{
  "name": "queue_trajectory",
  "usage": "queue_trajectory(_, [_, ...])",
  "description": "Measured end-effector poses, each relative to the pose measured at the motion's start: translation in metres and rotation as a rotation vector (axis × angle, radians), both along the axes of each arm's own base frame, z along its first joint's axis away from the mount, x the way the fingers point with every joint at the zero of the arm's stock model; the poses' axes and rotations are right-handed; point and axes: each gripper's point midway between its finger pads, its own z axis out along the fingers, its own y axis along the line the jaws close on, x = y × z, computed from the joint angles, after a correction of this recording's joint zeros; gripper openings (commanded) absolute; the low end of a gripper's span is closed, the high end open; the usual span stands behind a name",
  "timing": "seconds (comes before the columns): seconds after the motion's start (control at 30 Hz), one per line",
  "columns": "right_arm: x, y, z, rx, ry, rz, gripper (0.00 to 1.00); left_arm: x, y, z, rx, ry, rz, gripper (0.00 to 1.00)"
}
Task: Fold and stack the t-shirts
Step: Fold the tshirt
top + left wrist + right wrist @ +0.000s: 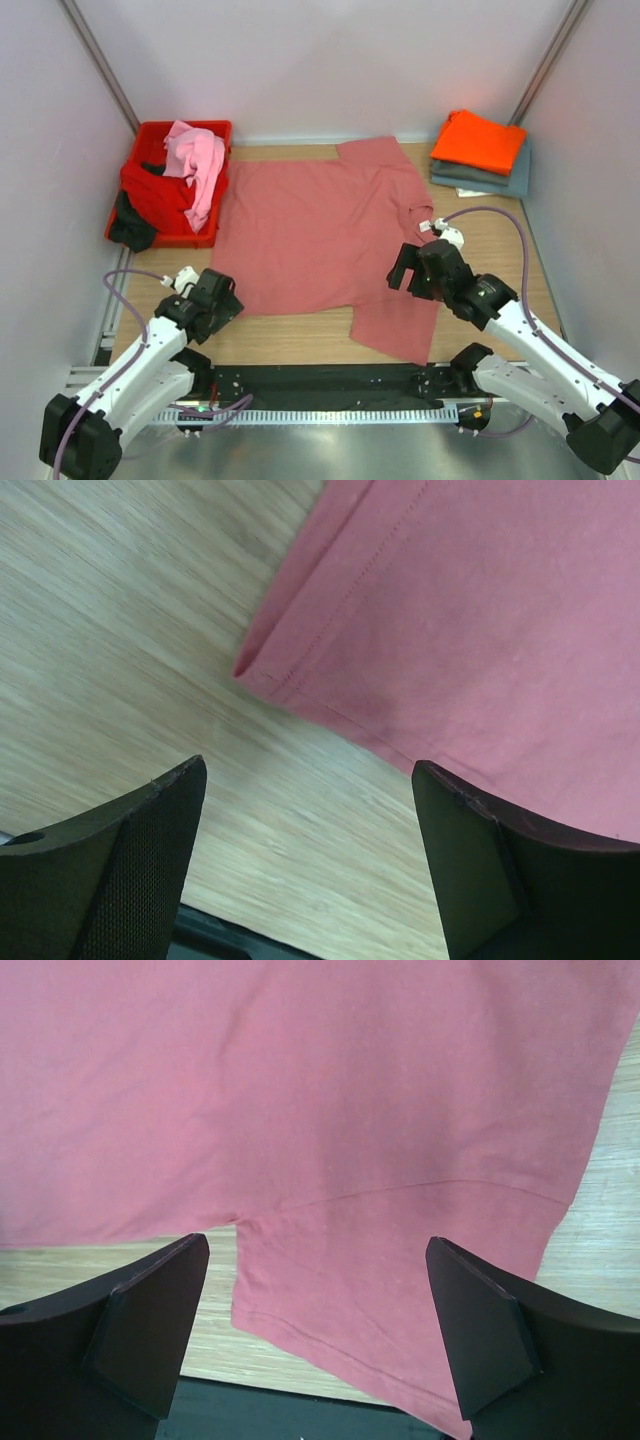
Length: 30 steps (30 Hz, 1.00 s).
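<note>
The right gripper draws back and down onto the front sleeve's hem [393, 353] [350, 1373] next. The hem lies below it and nearer my base, and that sleeve sticks out sideways.
A dusty salmon-pink t-shirt [320, 230] lies spread flat on the wooden table, collar to the right, one sleeve at the back and one at the front. My left gripper [222, 300] is open and empty above the shirt's near left corner [250, 670]. My right gripper [412, 275] is open and empty above the front sleeve [400, 1300], near the armpit. A folded orange shirt [480, 140] lies on a folded grey-blue one [500, 178] at the back right. A light pink shirt [198, 160], a red one [155, 195] and a dark one [130, 225] lie in a heap at the back left.
A red plastic crate [215, 130] at the back left holds the heap of shirts. A black strip [320, 380] runs along the table's near edge. White walls close in the table on three sides.
</note>
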Motion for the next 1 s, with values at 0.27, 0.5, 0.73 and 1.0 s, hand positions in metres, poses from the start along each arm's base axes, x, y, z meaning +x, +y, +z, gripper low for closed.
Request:
queue_trajectory(0.27, [-0.009, -0.011, -0.006, -0.029, 0.023, -0.078, 0.94, 0.009, 0.017, -0.006, 0.078, -0.030, 0.104, 0.74])
queue_trajectory(0.5, [-0.034, -0.010, -0.044, -0.081, 0.149, -0.122, 0.94, 0.022, 0.020, -0.011, 0.108, -0.044, 0.129, 0.51])
queue_trajectory(0.73, [-0.077, 0.019, -0.070, -0.312, 0.229, 0.001, 0.96, 0.031, 0.019, -0.014, 0.131, -0.043, 0.110, 0.00])
queue_trajectory(1.0, [-0.110, 0.017, -0.093, -0.317, 0.317, -0.007, 0.70, 0.062, 0.008, 0.018, 0.110, -0.185, 0.031, 0.00])
